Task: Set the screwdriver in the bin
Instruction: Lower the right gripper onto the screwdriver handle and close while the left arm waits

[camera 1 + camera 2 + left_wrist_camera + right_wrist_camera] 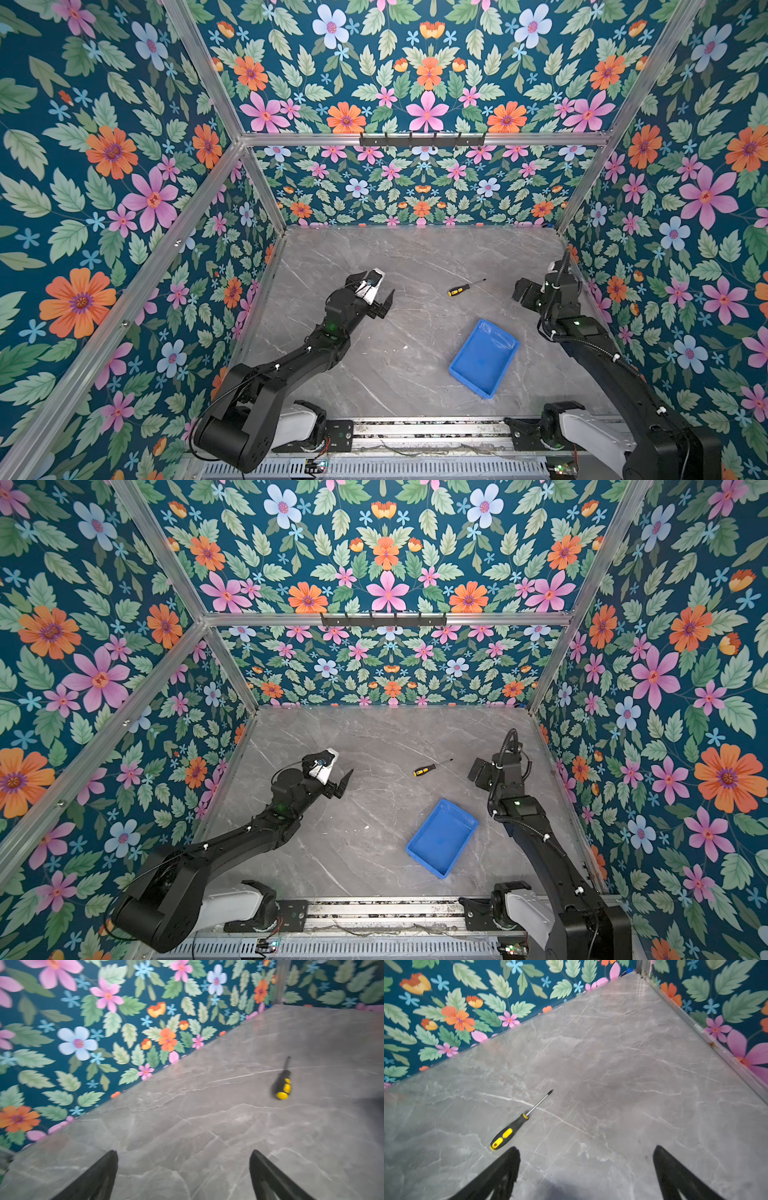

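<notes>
The screwdriver's handle is thicker than its shaft. My right gripper should next move toward the screwdriver and lower its fingers on both sides of the handle's shaft-side end to close there.
The screwdriver, with a yellow-and-black handle and a thin shaft, lies flat on the grey marble table, held by nothing. The blue bin sits empty nearer the front, right of centre. My left gripper hovers open to the left of the screwdriver, nothing between its fingers. Standing open as well, my right gripper is on the screwdriver's right. In the right wrist view one fingertip is close to the handle end of the screwdriver but apart from it.
Floral walls close in the table at the back and on both sides, with aluminium frame posts in the corners. A metal rail with the arm bases runs along the front edge. The bin stands between the screwdriver and that rail.
</notes>
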Controlling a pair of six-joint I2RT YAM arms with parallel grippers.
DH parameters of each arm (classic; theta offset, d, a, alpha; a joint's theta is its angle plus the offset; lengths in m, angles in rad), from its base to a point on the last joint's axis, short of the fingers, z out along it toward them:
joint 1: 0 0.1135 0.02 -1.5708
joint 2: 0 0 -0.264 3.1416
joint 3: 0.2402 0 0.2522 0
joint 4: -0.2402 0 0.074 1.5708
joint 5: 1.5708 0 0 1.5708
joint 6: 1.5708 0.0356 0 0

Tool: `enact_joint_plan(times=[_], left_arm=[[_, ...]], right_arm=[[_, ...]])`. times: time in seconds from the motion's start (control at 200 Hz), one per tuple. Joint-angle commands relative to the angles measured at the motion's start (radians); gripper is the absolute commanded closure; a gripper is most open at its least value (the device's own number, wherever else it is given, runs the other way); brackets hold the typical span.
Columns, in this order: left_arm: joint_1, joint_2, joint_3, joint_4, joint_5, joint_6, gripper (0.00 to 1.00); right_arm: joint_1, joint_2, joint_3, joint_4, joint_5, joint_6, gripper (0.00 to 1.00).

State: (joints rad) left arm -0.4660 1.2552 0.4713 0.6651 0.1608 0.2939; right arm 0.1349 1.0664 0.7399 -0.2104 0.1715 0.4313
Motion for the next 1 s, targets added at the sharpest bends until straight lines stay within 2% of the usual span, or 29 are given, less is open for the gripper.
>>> enact_joint_plan(times=[0.0,0.15,0.295,0.34,0.465,0.53,0.625,0.71,0.995], left_arm=[[-0.028,-0.029,0.029,-0.165,0.140,0.035,0.00],[-0.054,-0.088,0.055,-0.300,0.237,0.053,0.00],[-0.054,-0.153,0.043,-0.358,0.257,0.063,0.00],[-0.054,-0.166,0.043,-0.374,0.269,0.065,0.00],[-0.056,-0.177,0.044,-0.398,0.292,0.062,0.00],[-0.057,-0.174,0.043,-0.403,0.287,0.063,0.00],[-0.057,-0.174,0.037,-0.403,0.283,0.064,0.00],[-0.059,-0.177,0.034,-0.401,0.285,0.065,0.00],[-0.060,-0.161,0.036,-0.409,0.288,0.071,0.00]], right_arm=[[0.067,0.091,0.087,-0.112,-0.004,0.069,0.01],[0.195,0.254,0.218,-0.129,0.089,0.101,0.01],[0.232,0.411,0.344,-0.154,0.067,0.181,0.04],[0.236,0.467,0.394,-0.184,0.066,0.209,0.05],[0.241,0.630,0.528,-0.282,0.077,0.321,0.16],[0.241,0.703,0.588,-0.319,0.070,0.367,0.19],[0.244,0.793,0.676,-0.380,0.060,0.410,0.23],[0.245,0.866,0.752,-0.446,0.061,0.444,0.31],[0.248,0.978,0.839,-0.474,0.030,0.495,0.42]])
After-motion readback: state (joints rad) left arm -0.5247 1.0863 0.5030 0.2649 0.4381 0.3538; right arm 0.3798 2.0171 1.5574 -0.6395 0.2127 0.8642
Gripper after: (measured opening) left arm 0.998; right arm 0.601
